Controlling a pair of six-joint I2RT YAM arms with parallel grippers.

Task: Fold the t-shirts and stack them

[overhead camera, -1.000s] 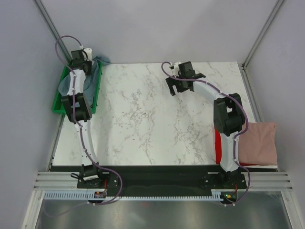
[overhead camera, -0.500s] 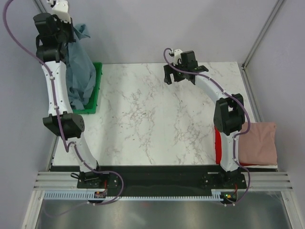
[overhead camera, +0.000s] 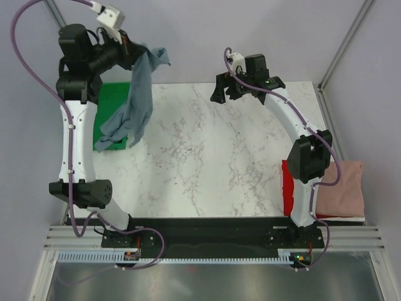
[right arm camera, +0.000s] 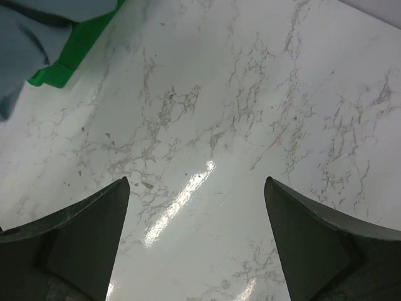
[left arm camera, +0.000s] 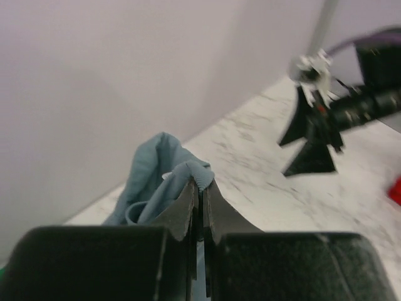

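Next, my left gripper rises, swings to the right in the top view and lowers to release the t-shirt on the marble table's middle. That part of the table lies empty.
My left gripper [overhead camera: 136,54] is held high over the table's back left and is shut on a bunched edge of the slate blue-grey t-shirt [overhead camera: 133,110]. The shirt hangs down in a long drape, its lower end over the green tray [overhead camera: 110,99]. In the left wrist view the cloth [left arm camera: 156,172] is pinched between the closed fingertips of that gripper [left arm camera: 201,183]. My right gripper [overhead camera: 224,94] hovers open over the back middle of the marble table [right arm camera: 207,94], its fingers wide apart with nothing between them [right arm camera: 195,185]. The dusty pink t-shirt [overhead camera: 348,188] lies folded at the right edge, on the red t-shirt [overhead camera: 286,194].
The green tray stands at the table's back left corner, and its corner [right arm camera: 72,53] shows in the right wrist view beside the hanging blue cloth [right arm camera: 25,44]. Grey walls and metal posts close in the back and sides.
My left arm has lifted the blue-grey shirt out of the green tray and swung it right, toward the table. The right gripper rose markedly and shifted slightly back.
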